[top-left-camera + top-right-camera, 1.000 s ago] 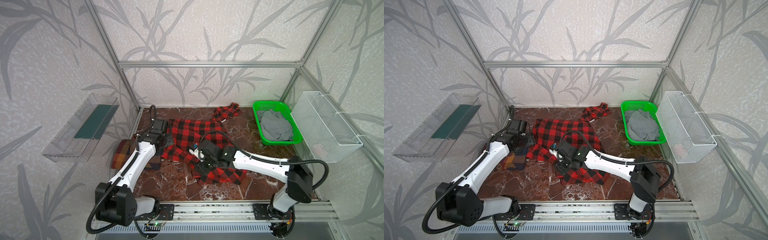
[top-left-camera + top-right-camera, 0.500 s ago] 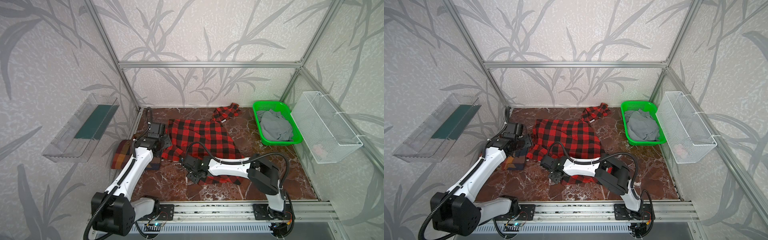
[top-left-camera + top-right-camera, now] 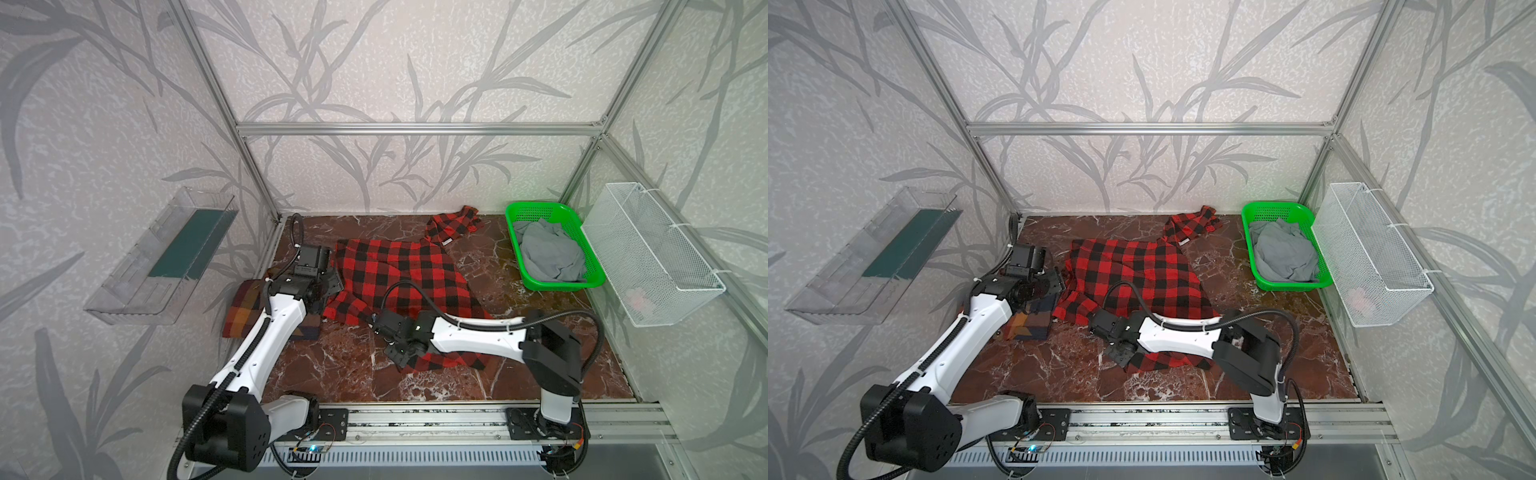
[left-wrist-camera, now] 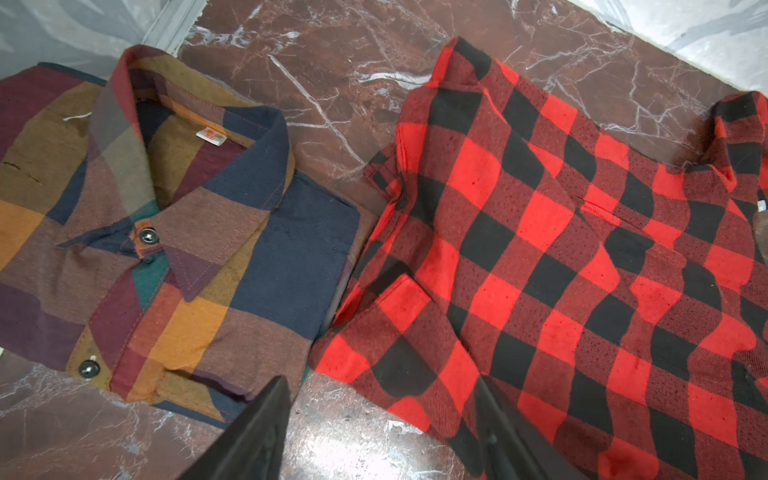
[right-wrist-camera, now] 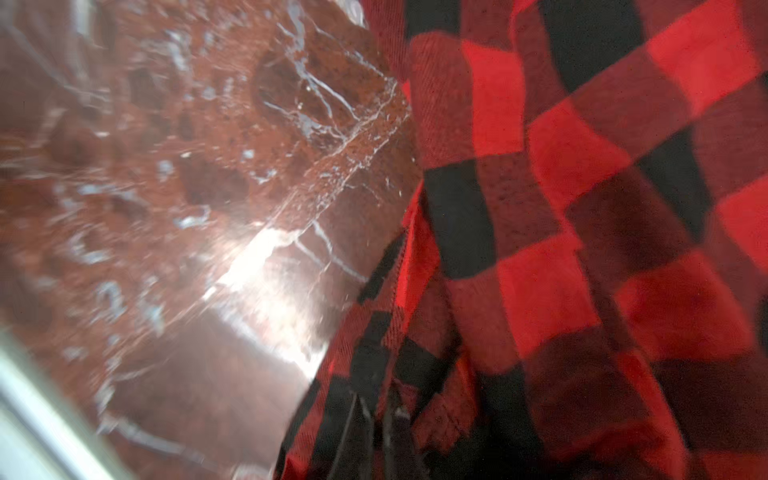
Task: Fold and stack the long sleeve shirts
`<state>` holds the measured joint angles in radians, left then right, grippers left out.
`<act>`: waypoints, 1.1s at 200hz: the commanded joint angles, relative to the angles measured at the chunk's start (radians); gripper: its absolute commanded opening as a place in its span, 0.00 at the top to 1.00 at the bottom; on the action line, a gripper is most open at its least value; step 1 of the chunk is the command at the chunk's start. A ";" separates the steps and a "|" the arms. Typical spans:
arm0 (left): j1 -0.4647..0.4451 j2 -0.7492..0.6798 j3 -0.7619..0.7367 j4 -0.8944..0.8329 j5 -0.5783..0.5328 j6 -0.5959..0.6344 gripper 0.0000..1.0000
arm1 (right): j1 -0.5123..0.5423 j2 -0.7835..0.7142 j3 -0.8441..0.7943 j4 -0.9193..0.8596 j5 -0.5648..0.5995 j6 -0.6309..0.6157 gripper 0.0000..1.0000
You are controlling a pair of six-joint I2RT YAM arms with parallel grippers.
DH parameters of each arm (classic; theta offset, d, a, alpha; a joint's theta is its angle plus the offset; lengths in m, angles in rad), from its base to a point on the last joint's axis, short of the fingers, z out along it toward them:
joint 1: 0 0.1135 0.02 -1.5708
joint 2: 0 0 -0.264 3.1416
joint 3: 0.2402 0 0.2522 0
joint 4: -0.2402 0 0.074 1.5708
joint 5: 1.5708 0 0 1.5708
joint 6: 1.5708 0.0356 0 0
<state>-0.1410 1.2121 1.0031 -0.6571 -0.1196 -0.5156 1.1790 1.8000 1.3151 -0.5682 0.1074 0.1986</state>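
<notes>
My right gripper draws the check shirt's pinched fabric up and back over the aluminium bar (image 3: 412,424) next and releases it, since the fabric bunches there.
The red-and-black check shirt (image 3: 399,270) (image 3: 1133,274) lies spread on the marble table, one sleeve trailing toward the back. My right gripper (image 3: 400,354) (image 3: 1121,354) (image 5: 380,395) sits low at its near hem, shut on the edge of the fabric (image 5: 582,208). The brown, orange and maroon plaid shirt (image 3: 245,307) (image 3: 1030,326) (image 4: 166,228) lies folded at the left, collar up. My left gripper (image 3: 332,284) (image 3: 1055,282) (image 4: 380,384) hovers open over the gap between the two shirts, holding nothing; the red shirt (image 4: 540,270) is beside it.
A green basket (image 3: 536,206) with a grey cloth (image 3: 548,253) stands at the back right. A white wire basket (image 3: 652,257) hangs on the right wall, a clear tray (image 3: 158,266) on the left wall. An aluminium rail (image 3: 415,415) runs along the front.
My right gripper moved from the middle of the red shirt to its near-left hem and closed there. The shirt still lies much as before. The left arm shifted only slightly.
</notes>
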 commanded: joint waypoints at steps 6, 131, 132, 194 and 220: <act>0.005 -0.005 -0.009 0.001 0.020 0.004 0.29 | 0.001 -0.245 -0.012 -0.080 -0.121 -0.071 1.00; 0.006 0.010 -0.009 0.000 0.086 0.007 0.30 | 0.002 -0.800 0.001 -0.139 -0.797 -0.154 1.00; 0.005 0.009 -0.009 0.000 0.086 0.008 0.30 | 0.002 -0.798 -0.001 -0.138 -0.809 -0.150 1.00; 0.006 0.009 -0.002 -0.007 0.086 0.014 0.30 | 0.174 -0.658 -0.258 0.125 -0.942 0.093 0.78; 0.005 0.033 0.025 -0.016 0.095 0.016 0.30 | 0.129 -0.671 -0.248 0.029 -0.822 0.041 0.55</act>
<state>-0.1406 1.2205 1.0035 -0.6579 -0.0311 -0.5152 1.3472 1.1847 1.0283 -0.5385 -0.7723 0.2192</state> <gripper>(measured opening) 0.705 0.373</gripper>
